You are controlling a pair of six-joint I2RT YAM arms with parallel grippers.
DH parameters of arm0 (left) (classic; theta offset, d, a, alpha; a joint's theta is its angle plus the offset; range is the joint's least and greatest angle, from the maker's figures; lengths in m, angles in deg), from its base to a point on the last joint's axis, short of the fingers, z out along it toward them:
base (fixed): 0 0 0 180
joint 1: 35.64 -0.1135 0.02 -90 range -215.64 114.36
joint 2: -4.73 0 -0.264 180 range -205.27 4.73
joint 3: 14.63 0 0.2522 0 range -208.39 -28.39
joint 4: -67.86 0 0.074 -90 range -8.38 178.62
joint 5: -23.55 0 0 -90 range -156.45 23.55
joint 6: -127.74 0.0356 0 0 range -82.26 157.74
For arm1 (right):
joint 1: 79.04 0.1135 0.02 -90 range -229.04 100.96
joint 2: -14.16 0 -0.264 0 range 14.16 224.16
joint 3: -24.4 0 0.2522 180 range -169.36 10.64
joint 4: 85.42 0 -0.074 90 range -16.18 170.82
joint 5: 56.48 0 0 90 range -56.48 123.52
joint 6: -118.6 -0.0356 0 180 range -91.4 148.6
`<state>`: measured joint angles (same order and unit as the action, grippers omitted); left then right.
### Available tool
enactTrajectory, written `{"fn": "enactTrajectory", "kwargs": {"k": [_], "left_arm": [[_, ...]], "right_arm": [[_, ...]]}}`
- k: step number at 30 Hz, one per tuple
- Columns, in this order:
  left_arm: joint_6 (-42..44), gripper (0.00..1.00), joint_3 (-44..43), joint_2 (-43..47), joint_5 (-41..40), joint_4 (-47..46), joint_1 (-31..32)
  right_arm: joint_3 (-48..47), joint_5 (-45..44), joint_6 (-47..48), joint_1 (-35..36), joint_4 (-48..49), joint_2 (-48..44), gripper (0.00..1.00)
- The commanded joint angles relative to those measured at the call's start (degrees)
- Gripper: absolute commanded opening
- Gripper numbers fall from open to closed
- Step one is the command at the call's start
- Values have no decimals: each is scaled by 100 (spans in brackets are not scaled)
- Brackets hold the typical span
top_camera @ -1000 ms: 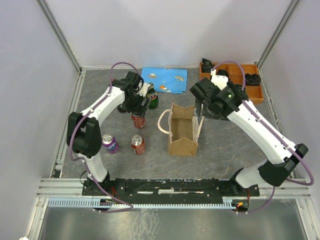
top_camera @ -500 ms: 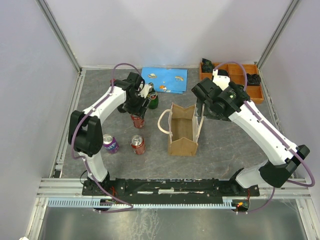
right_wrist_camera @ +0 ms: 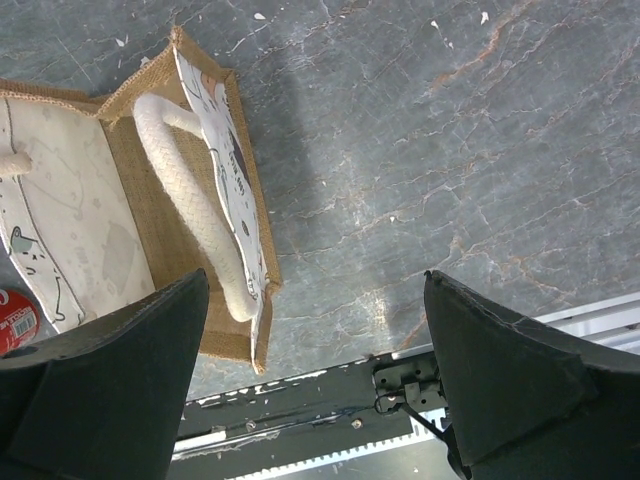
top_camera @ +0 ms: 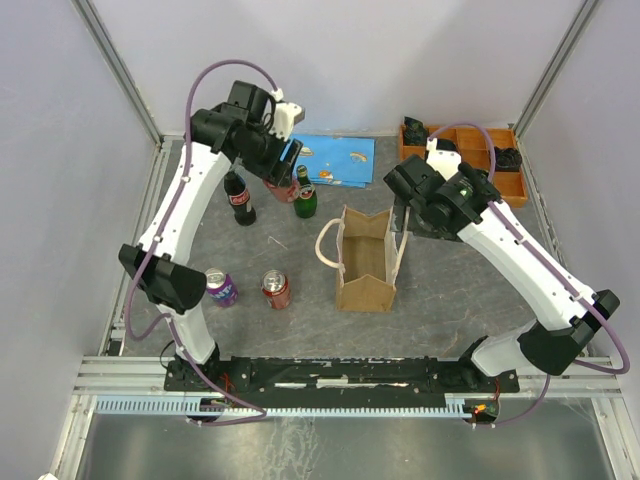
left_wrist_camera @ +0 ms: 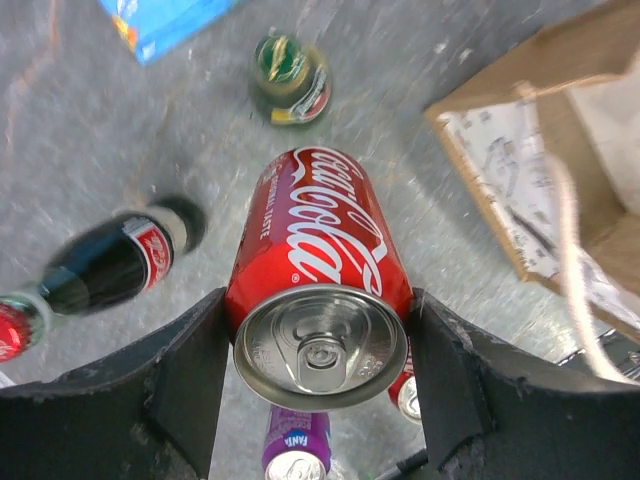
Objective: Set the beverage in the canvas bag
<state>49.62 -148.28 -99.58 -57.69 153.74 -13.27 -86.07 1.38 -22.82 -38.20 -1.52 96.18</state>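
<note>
I will move my left gripper to the right in the top view and down into the bag's far end (top_camera: 368, 232) (left_wrist_camera: 585, 125) and let go of the can, because the bag is standing open.
My left gripper (left_wrist_camera: 318, 350) is shut on a red Coca-Cola can (left_wrist_camera: 320, 280) and holds it in the air. In the top view this gripper (top_camera: 278, 168) hangs over the back left of the table, left of the blue packet, with the can (top_camera: 272, 181) in its jaws. The tan canvas bag (top_camera: 367, 258) stands upright and open in the middle, its cream handles to either side. It also shows in the left wrist view (left_wrist_camera: 560, 170). My right gripper (right_wrist_camera: 315, 350) is open and empty, just right of the bag (right_wrist_camera: 150, 230) and its handle (right_wrist_camera: 195, 220); in the top view it (top_camera: 405, 215) is at the bag's back right corner.
A cola bottle (top_camera: 238, 198) and a green bottle (top_camera: 304, 198) stand at the back left. A purple Fanta can (top_camera: 220, 287) and another red can (top_camera: 275, 289) stand at the front left. A blue packet (top_camera: 335, 158) and an orange tray (top_camera: 470, 160) lie at the back.
My left gripper has lifted the red can off the table and moved up and back. The cola bottle it covered now shows. The right arm has barely moved.
</note>
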Motion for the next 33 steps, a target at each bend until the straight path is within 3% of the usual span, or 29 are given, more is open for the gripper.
{"fn": "enactTrajectory", "kwargs": {"k": [1,7,15,21,33], "left_arm": [[369,3,-1068,142,777,733,386],[123,3,-1312,304,1230,318,1243],[-121,3,-637,402,1140,-548,2378],[-152,3,2,343,925,-1180,2756],[-177,3,626,-247,467,-2154,2869]], "right_arm": [[-191,-242,-136,-15,62,-162,96],[-294,-358,-178,-17,-12,-323,98],[-270,-469,-285,-17,63,-748,99],[-233,-716,-472,-25,-209,-1056,99],[-48,-1058,-806,-29,-629,-1541,99]]}}
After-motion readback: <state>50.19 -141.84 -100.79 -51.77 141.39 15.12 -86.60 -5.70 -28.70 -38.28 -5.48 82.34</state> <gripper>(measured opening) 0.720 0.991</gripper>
